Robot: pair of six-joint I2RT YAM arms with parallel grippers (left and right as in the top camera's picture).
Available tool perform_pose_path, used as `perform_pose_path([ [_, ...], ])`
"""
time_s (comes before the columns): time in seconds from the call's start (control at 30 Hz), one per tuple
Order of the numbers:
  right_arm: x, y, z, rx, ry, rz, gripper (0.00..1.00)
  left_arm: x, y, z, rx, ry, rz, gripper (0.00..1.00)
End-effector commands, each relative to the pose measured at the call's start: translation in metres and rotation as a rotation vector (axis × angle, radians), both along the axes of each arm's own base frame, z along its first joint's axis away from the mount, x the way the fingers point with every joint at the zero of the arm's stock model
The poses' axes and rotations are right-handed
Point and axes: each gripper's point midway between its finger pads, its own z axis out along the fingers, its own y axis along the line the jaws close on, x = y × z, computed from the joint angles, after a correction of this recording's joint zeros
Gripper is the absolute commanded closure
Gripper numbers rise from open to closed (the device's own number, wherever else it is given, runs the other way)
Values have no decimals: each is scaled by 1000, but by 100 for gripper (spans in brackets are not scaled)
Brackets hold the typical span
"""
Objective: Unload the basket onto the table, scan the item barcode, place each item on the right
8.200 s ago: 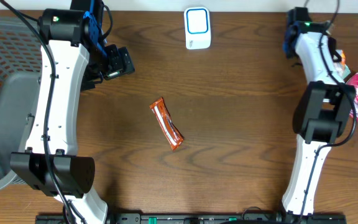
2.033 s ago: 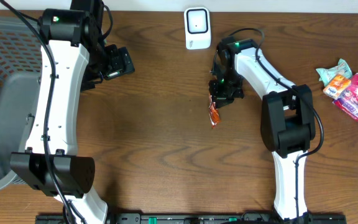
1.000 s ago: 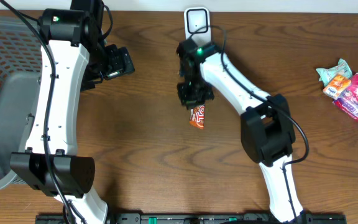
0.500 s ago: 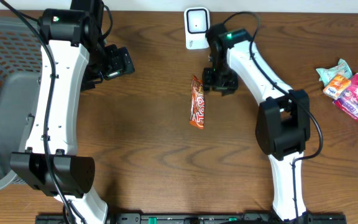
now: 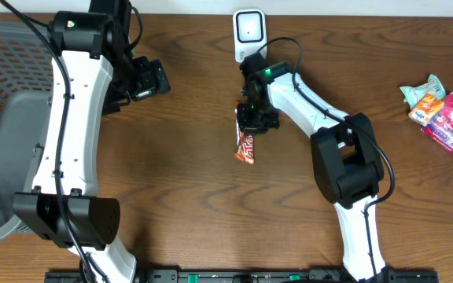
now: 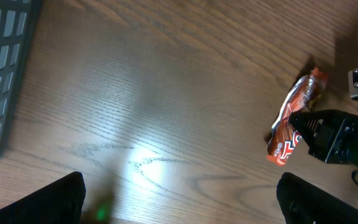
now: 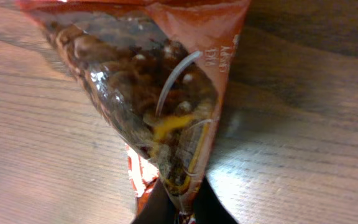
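Observation:
Next, my right gripper lifts outward past the scanner, then moves over to the snack packets and drops the bar from above them, since the scanner stands outward of the bar.
The item is an orange snack bar in a partly clear wrapper, near the middle of the wooden table. My right gripper is shut on its middle, and the bar reaches out from it toward the front and the back. In the right wrist view the wrapper fills much of the frame, its middle pinched between my fingers at the right gripper. The white scanner with a black frame stands at the back edge, just behind this gripper. My left gripper hovers open at the left, empty; its view shows the bar far to the right.
A grey mesh basket takes up the left side, and its edge shows in the left wrist view. Several snack packets lie at the far right edge of the table.
Half a second ago the bar lay loose on the table beside the right gripper. The gripper has since moved left over the bar's middle and shut on it. Left arm unchanged.

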Motion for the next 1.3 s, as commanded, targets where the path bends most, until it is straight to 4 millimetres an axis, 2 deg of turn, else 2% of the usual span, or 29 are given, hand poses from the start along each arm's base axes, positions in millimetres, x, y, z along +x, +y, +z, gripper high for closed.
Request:
perform_pose_path([
  [0.0, 7, 1, 8, 2, -23, -2, 99, 0, 2, -3, 7, 11, 6, 2],
  [0.13, 36, -4, 40, -19, -118, -23, 99, 0, 2, -3, 7, 12, 6, 2],
  [0.37, 111, -29, 124, -186, -473, -87, 99, 0, 2, -3, 7, 11, 6, 2],
  [0.57, 163, -34, 166, -195, -721, -161, 99, 0, 2, -3, 7, 12, 6, 2],
  [0.83, 213, -15, 182, -59, -913, -238, 99, 0, 2, -3, 7, 12, 6, 2],
  [0.97, 235, -25, 181, -75, -986, -298, 99, 0, 2, -3, 7, 11, 6, 2],
  [1.17, 246, -38, 163, -36, -950, -408, 99, 0, 2, -3, 7, 11, 6, 2],
  [1.27, 247, -40, 153, -41, -936, -409, 99, 0, 2, -3, 7, 12, 6, 2],
])
